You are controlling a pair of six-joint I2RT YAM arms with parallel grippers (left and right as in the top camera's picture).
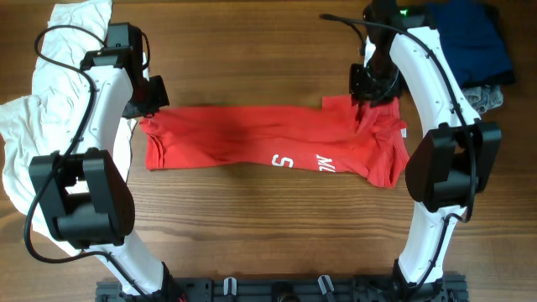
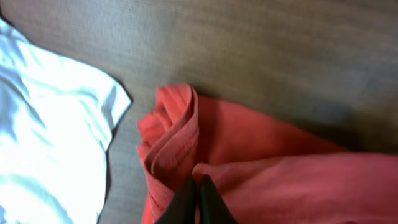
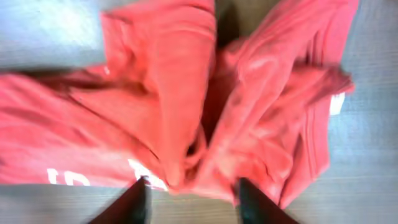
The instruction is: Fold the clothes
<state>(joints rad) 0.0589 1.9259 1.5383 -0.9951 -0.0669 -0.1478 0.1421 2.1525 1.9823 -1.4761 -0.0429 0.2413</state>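
Note:
I should next lift the pinched corner with my left gripper, then lower it onto the tabletop by the white hem and let it go, because the red cloth (image 2: 174, 130) is bunched up.
The red T-shirt (image 1: 268, 143) lies as a long band across the middle of the table, white lettering (image 1: 302, 161) on its front edge. My left gripper (image 1: 149, 102) is at its left end, and the left wrist view shows the jaws (image 2: 199, 190) shut, pinching a bunched fold of the red cloth (image 2: 174, 130). My right gripper (image 1: 369, 94) hovers over the crumpled right end (image 1: 382, 138). Its fingers (image 3: 140, 199) stand apart in the right wrist view, the gripper (image 3: 193, 182) open, with the rumpled red cloth (image 3: 249, 93) lying loose between and beyond them.
A large white shirt (image 1: 25, 143) is heaped at the left edge beside my left arm, its hem close to the red shirt's end (image 2: 56, 130). A dark blue piece (image 1: 470, 42) and a grey patterned piece (image 1: 488, 99) lie at the back right. Bare wood (image 1: 268, 218) runs along the front.

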